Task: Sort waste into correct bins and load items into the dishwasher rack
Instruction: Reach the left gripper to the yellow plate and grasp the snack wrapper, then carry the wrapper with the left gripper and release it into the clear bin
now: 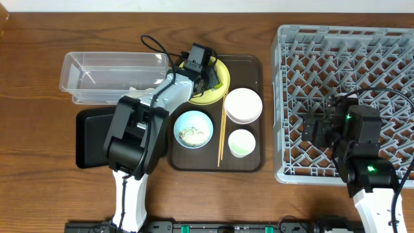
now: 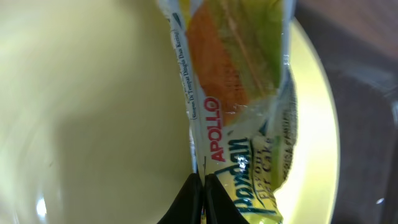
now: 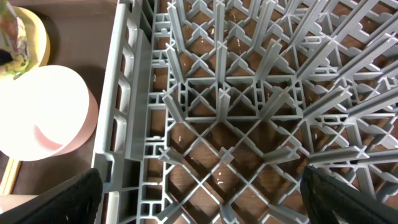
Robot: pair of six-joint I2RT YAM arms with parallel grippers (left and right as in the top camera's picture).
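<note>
The wrapper's seam is pinched between my left gripper's closed fingers, so my left gripper will lift the wrapper off the yellow plate next. Then it will swing over the clear tub [image 1: 116, 76].
The yellow-green snack wrapper [image 2: 242, 93] with orange print lies on the round yellow plate [image 1: 207, 98], which fills the left wrist view [image 2: 93, 112]. My left gripper [image 2: 202, 190] is shut on the wrapper's white seam edge, right over the plate [image 1: 206, 76]. My right gripper [image 3: 202, 199] is open and empty, hovering above the left part of the grey dishwasher rack [image 1: 362, 52]. The light blue bowl [image 1: 193, 128] holds white rice scraps. The pinkish-white bowl [image 1: 243, 105], the white cup [image 1: 241, 142] and the chopsticks [image 1: 221, 136] lie on the brown tray.
The clear tub [image 1: 113, 74] stands at the back left, with the black tray [image 1: 94, 136] in front of it, partly under my left arm. The dark brown serving tray [image 1: 249, 162] sits between them and the rack. The rack's left wall [image 3: 124, 93] is below my right gripper.
</note>
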